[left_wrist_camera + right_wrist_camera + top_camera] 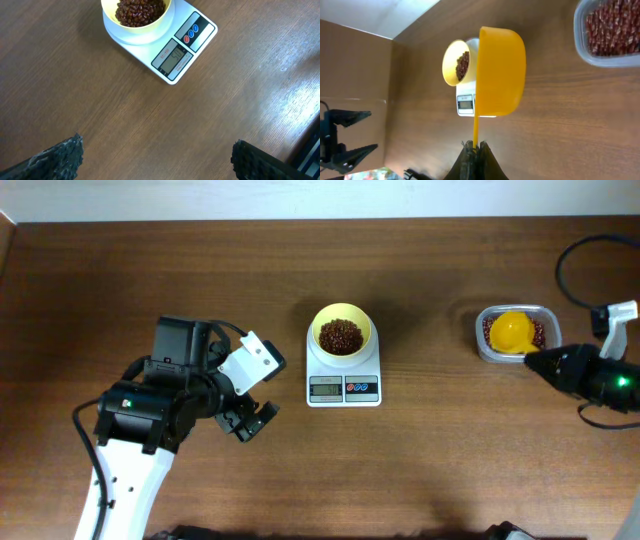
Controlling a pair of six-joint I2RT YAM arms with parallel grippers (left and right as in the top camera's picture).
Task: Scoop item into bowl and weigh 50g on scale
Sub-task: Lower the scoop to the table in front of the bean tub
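Observation:
The scoop goes back and down to the tabletop by the tub's near side next, because the scale (343, 385) shows the target weight. My right gripper releases the scoop there.
The pale-yellow bowl (341, 327) sits on the white scale (343, 385) and holds a heap of red-brown beans (340, 336). The bowl (137, 22), beans (140, 10) and scale (182, 55) show in the left wrist view, and the bowl (454, 62) and scale (466, 103) in the right wrist view. My right gripper (532, 360) (475, 146) is shut on the handle of a yellow scoop (512, 332) (501, 70), which hangs over the clear tub (516, 333) of beans (612, 32). My left gripper (252, 423) (157, 157) is open and empty, left of the scale.
A black cable (575, 265) loops at the far right edge. The left arm's white body (125, 480) fills the front left. Bare wooden table lies between the scale and the tub.

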